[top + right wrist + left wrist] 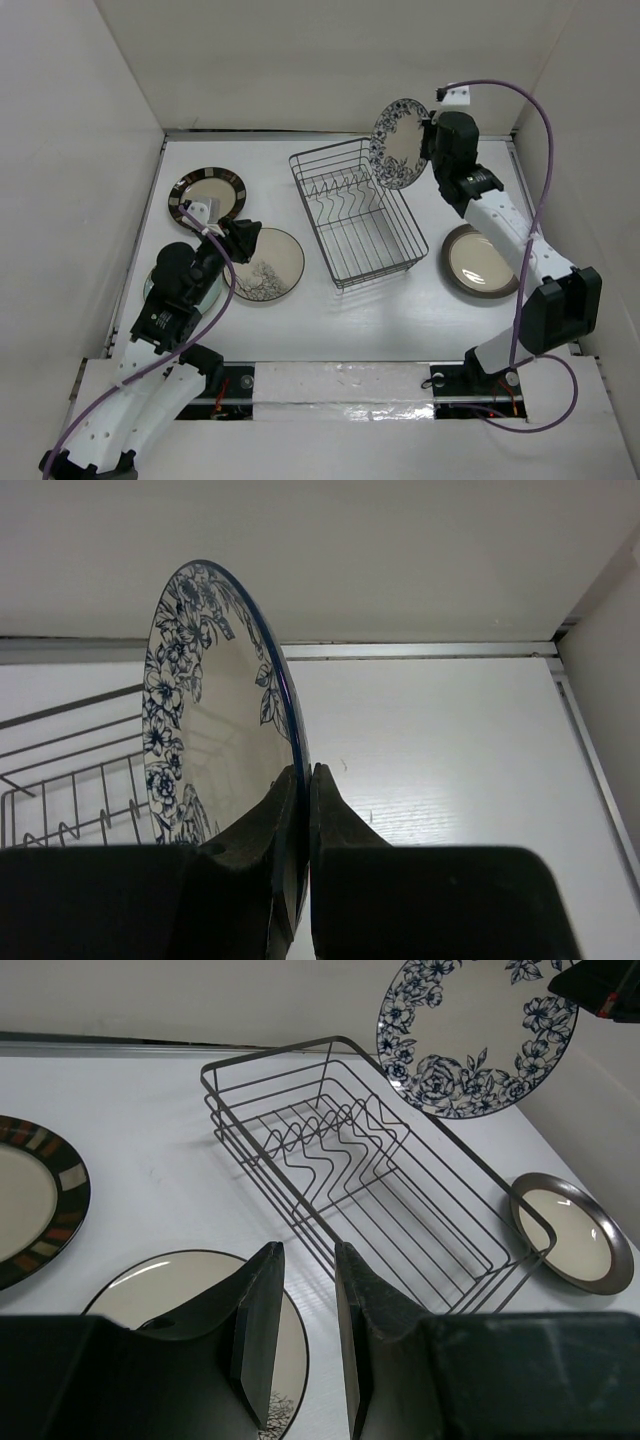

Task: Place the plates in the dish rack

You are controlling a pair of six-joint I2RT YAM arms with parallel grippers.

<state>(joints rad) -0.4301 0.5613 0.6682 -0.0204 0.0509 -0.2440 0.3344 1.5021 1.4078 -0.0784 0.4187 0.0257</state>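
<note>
The end wires of the dish rack are empty, so my right gripper should turn and lower to its left in the top view and release the plate there.
My right gripper (pixel 432 140) (pixel 304 780) is shut on the rim of the blue floral plate (pixel 400 143) (pixel 215 730) (pixel 470 1030). It holds the plate upright in the air over the far right corner of the dish rack (pixel 380 272) (pixel 430 1125) (pixel 70 780), whose prongs hold nothing. My left gripper (pixel 247 238) (pixel 310 1260) hangs open with a narrow gap and nothing in it. It is over the far edge of the tree-drawing plate (pixel 272 262) (pixel 170 1290), which lies flat left of the rack.
A striped-rim plate (pixel 207 193) (pixel 30 1200) lies at the far left. A grey-brown-rimmed plate (pixel 480 262) (pixel 572 1230) lies right of the rack under my right arm. A pale teal plate (pixel 212 292) is mostly hidden beneath my left arm. White walls enclose the table.
</note>
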